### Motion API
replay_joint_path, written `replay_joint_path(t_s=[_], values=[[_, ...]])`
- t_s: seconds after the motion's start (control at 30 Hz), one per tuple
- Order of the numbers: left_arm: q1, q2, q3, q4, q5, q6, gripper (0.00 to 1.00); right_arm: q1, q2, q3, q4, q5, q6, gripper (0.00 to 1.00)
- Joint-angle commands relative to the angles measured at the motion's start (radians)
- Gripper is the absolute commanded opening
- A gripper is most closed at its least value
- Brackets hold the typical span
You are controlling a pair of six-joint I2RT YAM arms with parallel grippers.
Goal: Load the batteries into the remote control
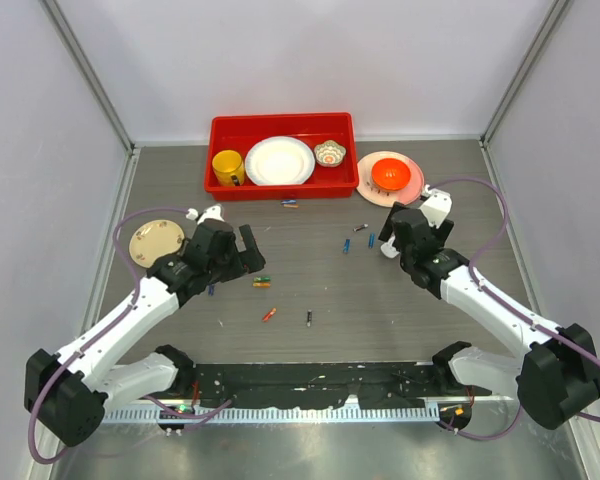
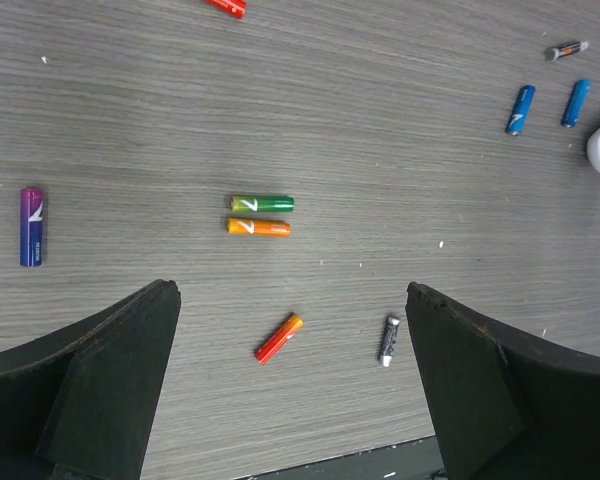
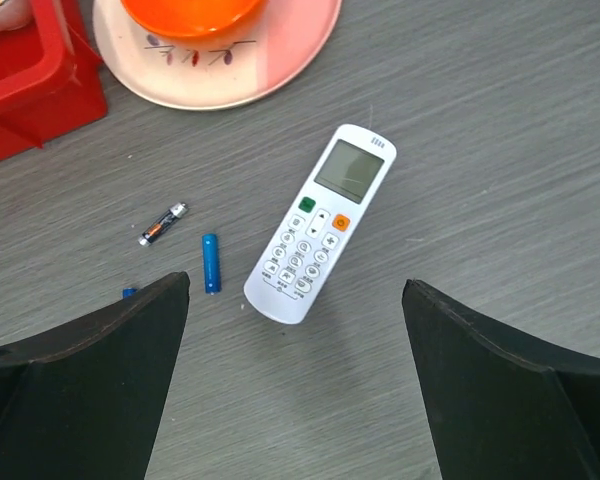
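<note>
The robot's right gripper should move down onto the keypad end of the remote next and turn its open fingers so that they straddle the remote's long sides.
The white remote control (image 3: 320, 225) lies buttons up, screen end toward the pink plate; only a white bit (image 1: 389, 251) shows from above. My right gripper (image 3: 295, 285) hovers open over its lower end, holding nothing. A black battery (image 3: 163, 223) and a blue one (image 3: 211, 263) lie left of the remote. My left gripper (image 2: 290, 295) hangs open and empty above the table. Ahead of it lie a green battery (image 2: 262, 203) and an orange one (image 2: 259, 227) side by side. A red-orange battery (image 2: 279, 338) and a black one (image 2: 389, 340) lie between its fingers. A purple-blue battery (image 2: 31, 227) is at the left.
A red tray (image 1: 280, 119) at the back holds a yellow mug (image 1: 227, 167), a white plate (image 1: 279, 160) and a small bowl (image 1: 330, 153). A pink plate (image 1: 365, 180) with an orange bowl (image 1: 390, 175) stands right of it. A beige plate (image 1: 150, 240) lies far left.
</note>
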Motion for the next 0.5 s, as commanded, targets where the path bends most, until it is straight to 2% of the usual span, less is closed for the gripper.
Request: replay_joint_path(t_s=[0.0, 0.2, 0.47], values=[[-0.004, -0.054, -0.016, 0.081, 0.023, 0.025, 0.99, -0.003, 0.018, 0.043, -0.067, 0.106, 0.123, 0.93], [-0.002, -0.108, -0.063, 0.139, 0.041, 0.016, 0.98, -0.061, 0.157, 0.124, -0.161, 0.008, 0.261, 0.93], [-0.002, -0.131, -0.122, 0.181, 0.086, -0.028, 0.95, -0.101, 0.340, 0.202, -0.169, -0.050, 0.370, 0.93]])
